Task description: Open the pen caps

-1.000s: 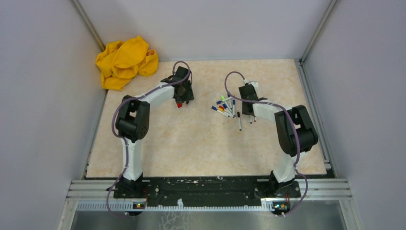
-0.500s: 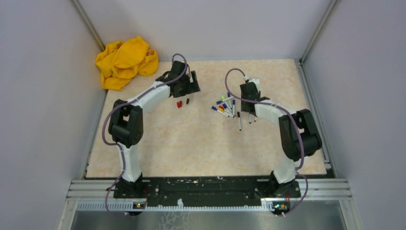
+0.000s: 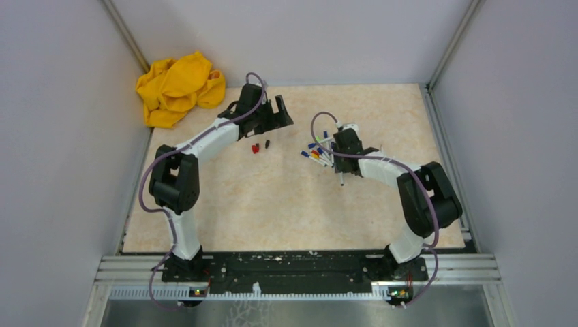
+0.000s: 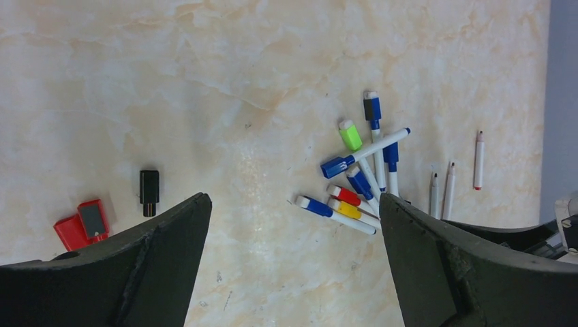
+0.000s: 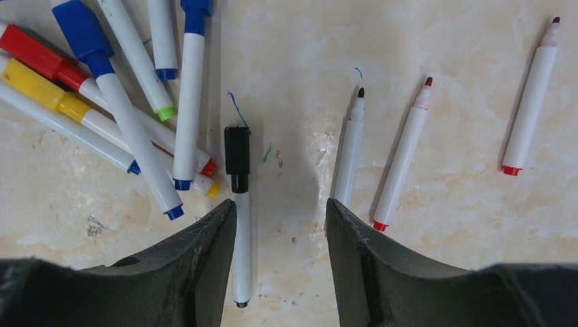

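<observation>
I should shift my right gripper toward the heap and slightly down to close around the black-capped pen's white body [image 5: 242, 243].
Several capped pens [image 4: 354, 182] lie in a heap, with pen caps in blue [image 5: 80, 28], red [image 5: 31, 52], yellow [image 5: 28, 83] and green [image 4: 350, 135]. A black-capped pen [image 5: 238, 204] lies along the inner side of my right gripper's left finger, its cap [image 5: 236, 158] on. Three uncapped barrels [image 5: 406, 153] rest to the right of it. Two loose red caps [image 4: 82, 223] and a loose black cap [image 4: 149, 192] lie apart to the left. My left gripper [image 4: 293, 204] hangs wide open above the table, holding nothing. My right gripper [image 5: 281, 212] is open low over the table, gripping nothing.
A crumpled yellow cloth [image 3: 178, 87] sits at the back left corner. Grey walls enclose the marble-patterned tabletop [image 3: 272, 204] on three sides. In the top view the loose caps [image 3: 259, 146] lie just in front of the left gripper, and the right forearm [image 3: 378, 167] covers the uncapped barrels.
My left gripper opened, rose and swung right, leaving a black cap beside the red ones. My right gripper opened and shifted left toward the pen heap.
</observation>
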